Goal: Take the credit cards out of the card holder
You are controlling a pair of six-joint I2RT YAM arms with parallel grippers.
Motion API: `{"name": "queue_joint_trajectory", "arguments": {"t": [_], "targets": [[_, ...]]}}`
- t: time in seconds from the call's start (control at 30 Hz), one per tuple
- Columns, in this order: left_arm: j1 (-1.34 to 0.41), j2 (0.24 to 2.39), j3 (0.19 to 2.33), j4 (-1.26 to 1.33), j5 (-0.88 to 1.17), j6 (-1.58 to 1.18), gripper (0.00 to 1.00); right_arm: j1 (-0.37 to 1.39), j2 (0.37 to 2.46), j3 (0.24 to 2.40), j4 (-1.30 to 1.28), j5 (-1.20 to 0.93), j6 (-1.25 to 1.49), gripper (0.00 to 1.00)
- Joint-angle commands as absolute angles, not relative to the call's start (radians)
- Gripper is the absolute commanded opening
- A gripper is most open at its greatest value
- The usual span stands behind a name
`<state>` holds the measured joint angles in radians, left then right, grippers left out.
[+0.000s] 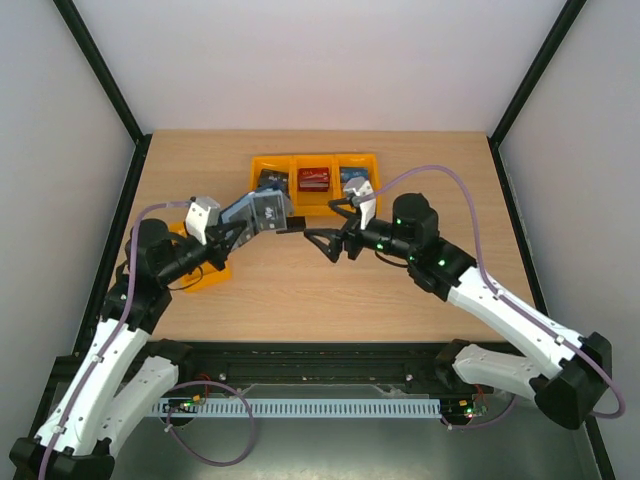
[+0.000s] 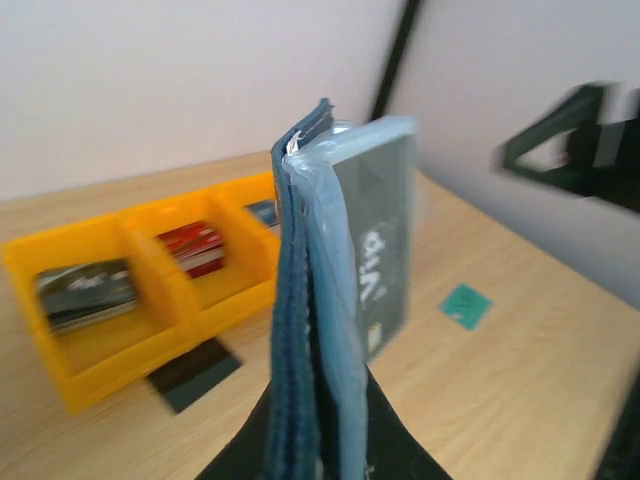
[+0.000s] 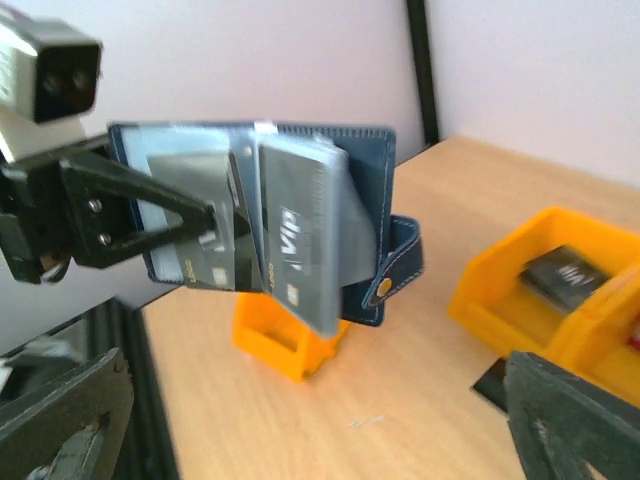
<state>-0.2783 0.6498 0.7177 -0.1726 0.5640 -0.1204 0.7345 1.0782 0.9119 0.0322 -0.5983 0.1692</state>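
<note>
I will next move my left gripper back and down and let go of the card holder (image 1: 264, 212) on the bare tabletop, which is below it toward the base and clear of cards.
My left gripper (image 1: 238, 230) is shut on the dark navy card holder (image 1: 264, 212) and holds it upright above the table. In the left wrist view the holder (image 2: 300, 300) is seen edge-on between my fingers. In the right wrist view the holder (image 3: 365, 200) hangs open, snap tab down, and a grey card (image 3: 305, 250) sticks out of a clear sleeve. A black card (image 2: 195, 372) lies on the table by the orange bins. A teal card (image 2: 465, 305) lies flat further right. My right gripper (image 1: 335, 228) is open and empty, just right of the holder. No white card shows.
An orange tray (image 1: 262, 162) of three compartments stands at the back, with dark cards in the outer ones and red ones in the middle. A small orange bin (image 1: 215, 270) sits under my left arm and also shows in the right wrist view (image 3: 285, 335).
</note>
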Motion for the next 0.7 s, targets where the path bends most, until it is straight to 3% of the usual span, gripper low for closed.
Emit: {"name": "queue_joint_trajectory", "arguments": {"t": [0.0,0.13,0.27,0.5,0.67], "targets": [[-0.273,0.659,0.712,-0.23,0.278,-0.117,0.02,0.737,1.018,0.947,0.048,-0.431,0.22,0.96],[-0.276,0.663,0.698,-0.192,0.346,-0.16,0.02,0.839,1.091,0.986,0.106,-0.534,0.246,0.67],[-0.277,0.662,0.664,-0.09,0.595,-0.256,0.02,0.911,1.253,1.105,0.105,-0.662,0.254,0.44],[-0.256,0.632,0.591,0.287,0.978,-0.543,0.02,0.866,1.315,1.097,0.179,-0.787,0.311,0.35],[-0.251,0.622,0.531,0.418,1.076,-0.62,0.02,0.825,1.281,1.027,0.219,-0.828,0.348,0.29]]}}
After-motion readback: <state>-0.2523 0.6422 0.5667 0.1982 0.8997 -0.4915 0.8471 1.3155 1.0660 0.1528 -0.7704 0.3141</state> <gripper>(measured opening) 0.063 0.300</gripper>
